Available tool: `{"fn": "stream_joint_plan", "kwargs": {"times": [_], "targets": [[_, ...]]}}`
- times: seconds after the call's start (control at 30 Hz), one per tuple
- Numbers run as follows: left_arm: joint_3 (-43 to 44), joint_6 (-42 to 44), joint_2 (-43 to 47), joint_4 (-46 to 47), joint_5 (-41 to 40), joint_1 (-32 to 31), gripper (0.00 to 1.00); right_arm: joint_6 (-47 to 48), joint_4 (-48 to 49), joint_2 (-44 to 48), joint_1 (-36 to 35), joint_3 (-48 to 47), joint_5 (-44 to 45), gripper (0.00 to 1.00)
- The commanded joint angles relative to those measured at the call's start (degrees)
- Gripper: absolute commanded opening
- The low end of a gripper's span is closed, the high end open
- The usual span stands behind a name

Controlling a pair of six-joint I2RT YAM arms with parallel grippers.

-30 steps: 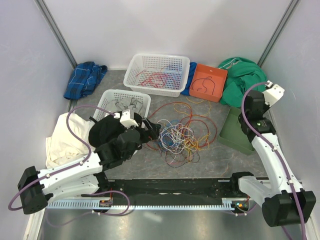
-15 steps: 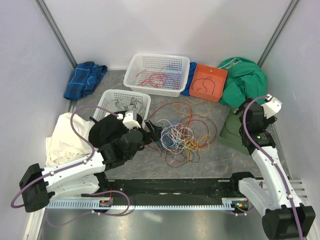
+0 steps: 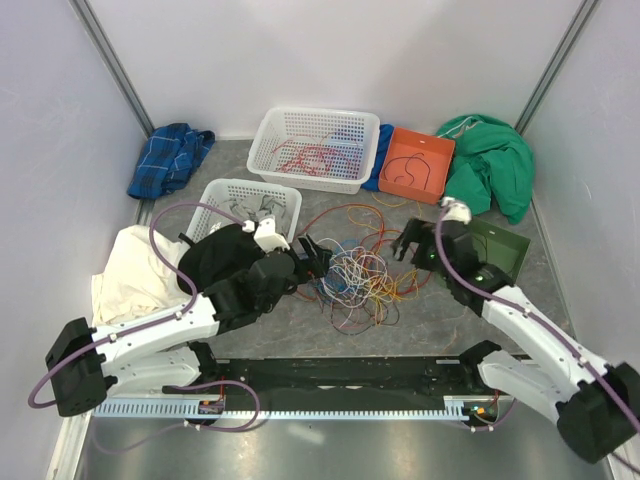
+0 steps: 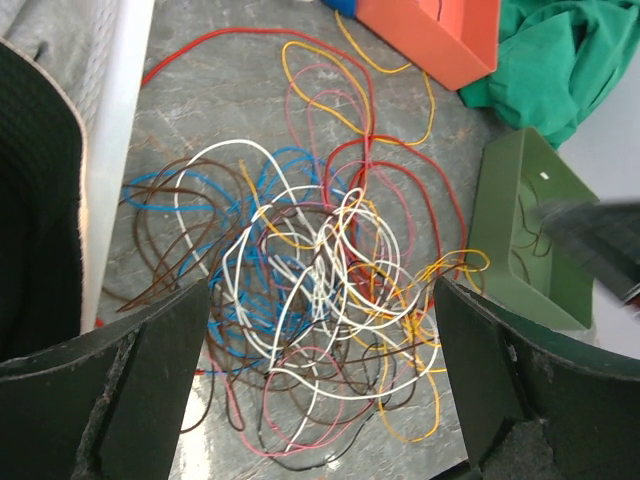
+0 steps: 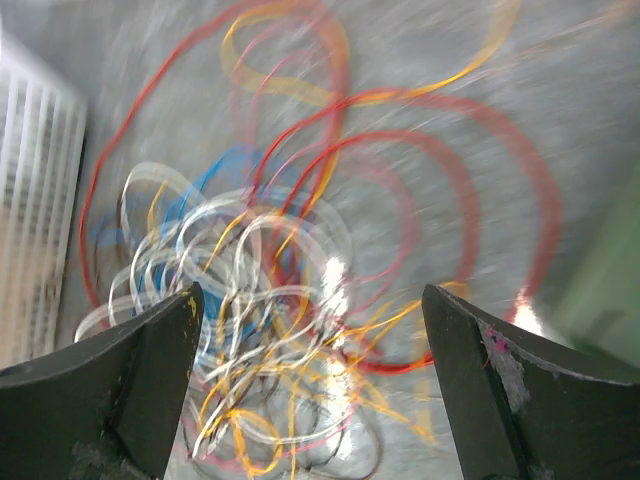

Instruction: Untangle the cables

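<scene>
My right gripper is above the thin cable end and to its right in the top view. It will go down and to the left to pinch that end, which lies among white pieces of cable.
The cables [image 3: 355, 275] lie in a loose tangle of white, blue, brown, yellow, pink and red strands on the grey table, with red and orange loops spreading toward the back. My left gripper [image 3: 312, 258] hovers at the tangle's left edge, open and holding nothing. In the left wrist view the cables [image 4: 320, 300] fill the gap between the left gripper's [image 4: 320, 295] wide fingers. My right gripper [image 3: 408, 240] is at the tangle's right edge, also open and empty. The right wrist view is blurred, showing the cables [image 5: 270, 280] below the right gripper [image 5: 310, 300].
A large white basket [image 3: 318, 148] with red cables and an orange bin [image 3: 418, 165] stand at the back. A green bin [image 3: 503, 257] sits right, a small white basket [image 3: 245, 205] left. Black [image 3: 215, 262], white [image 3: 125, 275], plaid [image 3: 170, 158] and green [image 3: 490, 160] cloths lie around.
My right arm has swung down and left from beside the right wall to the tangle's right edge. The left gripper has crept a little right toward the tangle.
</scene>
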State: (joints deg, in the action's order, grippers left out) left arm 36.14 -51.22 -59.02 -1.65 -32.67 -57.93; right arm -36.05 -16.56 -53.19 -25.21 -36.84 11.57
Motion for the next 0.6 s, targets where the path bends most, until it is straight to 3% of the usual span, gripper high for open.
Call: {"fn": "stream_joint_plan", "kwargs": {"times": [0.0,0.13,0.3,0.57], "targets": [[2.71,1.12,-1.18,-1.16,0.06,0.01,1.0,2.3,8.63,-3.84,-7.38,1.94,1.43,0.98],[2.44,2.7,-1.18,-1.86,2.42,0.01,1.0,3.27,13.56,-6.4,-10.2,3.44,-0.41,0.98],[-0.01,3.41,2.15,-1.69,2.17,0.01,0.99,5.9,17.86,-8.85,-13.37,2.48,3.98,0.98],[-1.25,3.85,3.56,-2.13,2.34,0.01,0.98,4.33,13.57,-16.95,-13.46,-3.15,6.18,0.97]]}}
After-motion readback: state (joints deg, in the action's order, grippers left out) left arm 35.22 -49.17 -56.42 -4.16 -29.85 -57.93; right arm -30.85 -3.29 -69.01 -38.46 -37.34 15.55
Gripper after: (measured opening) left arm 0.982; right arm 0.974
